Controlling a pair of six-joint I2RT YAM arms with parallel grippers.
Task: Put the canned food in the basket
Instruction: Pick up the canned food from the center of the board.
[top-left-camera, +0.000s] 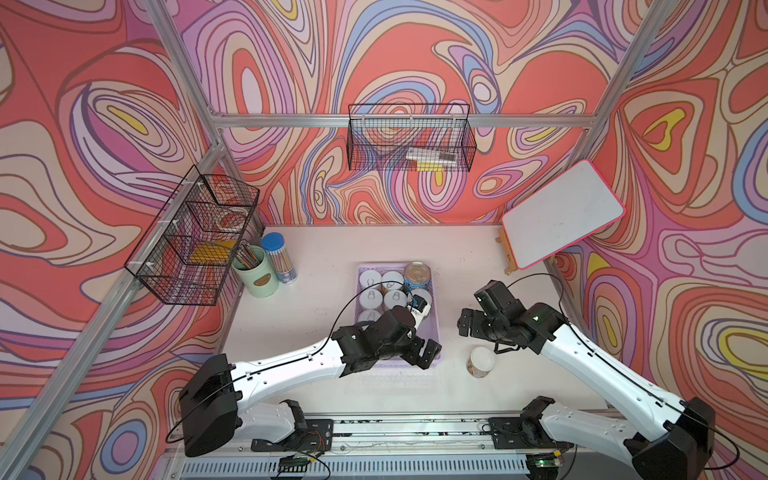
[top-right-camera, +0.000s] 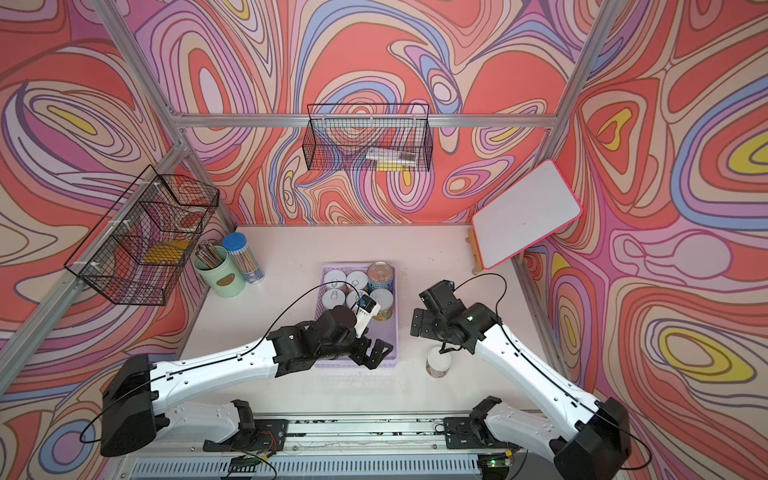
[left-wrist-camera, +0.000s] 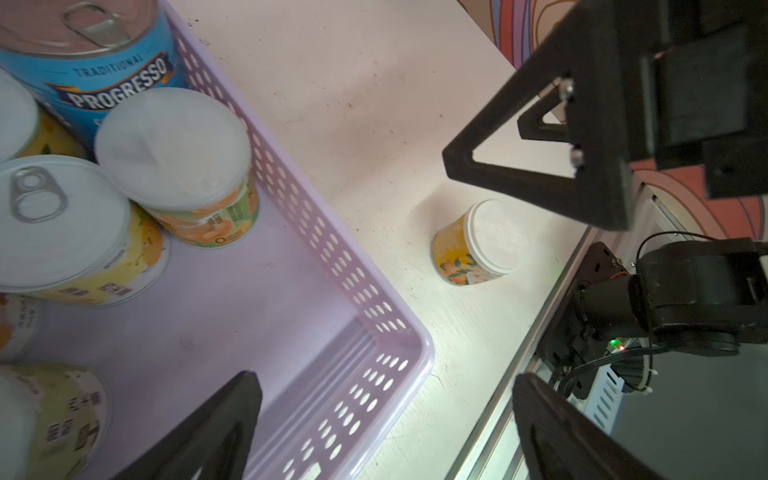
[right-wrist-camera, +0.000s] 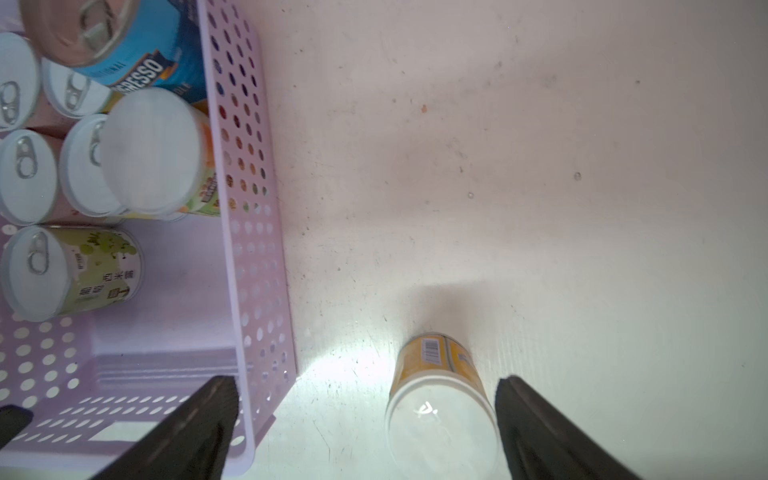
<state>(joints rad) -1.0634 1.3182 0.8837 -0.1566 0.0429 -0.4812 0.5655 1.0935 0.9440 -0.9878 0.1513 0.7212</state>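
Note:
The loose can stands below the robot's right gripper and nearer the robot's base, so the gripper will next move its open fingers back and down around the can's pale lid (top-left-camera: 482, 357) (right-wrist-camera: 442, 428) to close.
The lavender basket (top-left-camera: 434, 320) (top-right-camera: 395, 320) sits mid-table. It holds several pale-lidded cans (top-left-camera: 381, 286) (right-wrist-camera: 29, 178), a tall blue-label can (top-left-camera: 417, 276) (left-wrist-camera: 104, 75) and a plain-lidded can (left-wrist-camera: 174, 153) (right-wrist-camera: 153, 153). One yellow-label can (top-left-camera: 481, 361) (top-right-camera: 438, 362) (left-wrist-camera: 478, 245) (right-wrist-camera: 440, 415) stands on the table to the basket's right. My left gripper (top-left-camera: 426, 353) (left-wrist-camera: 388, 386) hangs open and empty over the basket's (left-wrist-camera: 332, 270) near right corner. My right gripper (top-left-camera: 467, 322) (right-wrist-camera: 365, 386) is open above the loose can, which shows close to one finger, with the basket wall (right-wrist-camera: 249, 208) by the other.
A mint pencil cup (top-left-camera: 255, 270) and a blue-capped pencil tube (top-left-camera: 279, 257) stand at the back left. Black wire baskets hang on the left wall (top-left-camera: 195, 237) and the back wall (top-left-camera: 409, 139). A whiteboard (top-left-camera: 561, 214) leans at the back right. A metal rail (top-left-camera: 395, 428) runs along the front edge.

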